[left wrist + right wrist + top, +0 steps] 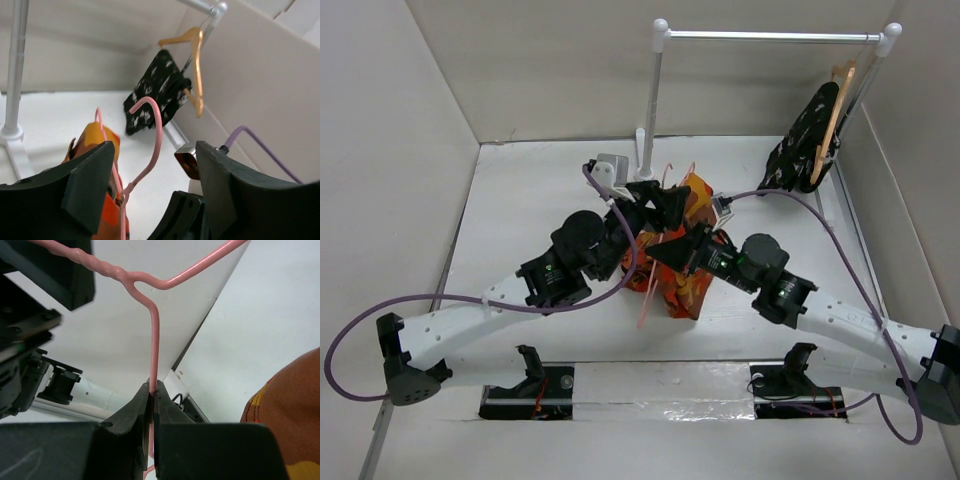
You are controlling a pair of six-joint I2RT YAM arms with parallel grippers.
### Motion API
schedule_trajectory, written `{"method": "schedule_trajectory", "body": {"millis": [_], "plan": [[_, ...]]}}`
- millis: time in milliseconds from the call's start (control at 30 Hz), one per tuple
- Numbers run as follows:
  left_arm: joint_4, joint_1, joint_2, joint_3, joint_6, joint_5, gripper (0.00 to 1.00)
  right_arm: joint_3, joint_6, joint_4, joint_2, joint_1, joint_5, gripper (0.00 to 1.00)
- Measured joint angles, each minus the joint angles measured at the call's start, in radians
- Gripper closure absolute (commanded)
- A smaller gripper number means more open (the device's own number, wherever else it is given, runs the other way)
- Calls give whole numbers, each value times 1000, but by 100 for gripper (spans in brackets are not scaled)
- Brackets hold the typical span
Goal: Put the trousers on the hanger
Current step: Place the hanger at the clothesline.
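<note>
A bare part of the bar is above and outward, so my right gripper will next carry the hanger up and outward, set its hook there and let go.
The orange patterned cloth hangs from the pink hanger above the table, between my two arms; it also shows in the left wrist view and the right wrist view. The pink wire hanger stands amid it. My right gripper is shut on one straight wire of the hanger, below its twisted neck; its jaws pinch the wire. My left gripper is open. Its fingers stand either side of the hanger's hook without touching it.
A white clothes rail on a post stands at the back. A wooden hanger with a black speckled garment hangs at its right end, by the right wall. Purple cables loop from both arms.
</note>
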Motion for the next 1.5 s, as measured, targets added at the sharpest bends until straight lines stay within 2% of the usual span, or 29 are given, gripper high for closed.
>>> {"method": "schedule_trajectory", "body": {"millis": [100,233,367,500,700,867,1133,1333,1500], "plan": [[26,0,-29,18,24,15,30,18,19,-24,-10,-67,-48,100],[58,0,-113,-11,52,14,31,90,25,-91,-5,-188,-130,100],[151,0,-286,-188,70,-32,33,212,21,-150,55,-323,-238,100],[233,0,-396,-378,73,-135,33,370,10,-189,172,-459,-340,100],[258,18,-359,-570,74,-215,33,594,-21,-233,373,-605,-422,100],[275,29,-328,-668,81,-230,33,741,-48,-292,521,-668,-456,100],[311,29,-327,-684,73,-217,33,962,-66,-437,697,-721,-494,100],[323,29,-328,-685,69,-213,34,1062,-80,-476,768,-746,-509,100],[325,29,-328,-686,69,-206,34,1068,-82,-476,767,-752,-515,100]]}}
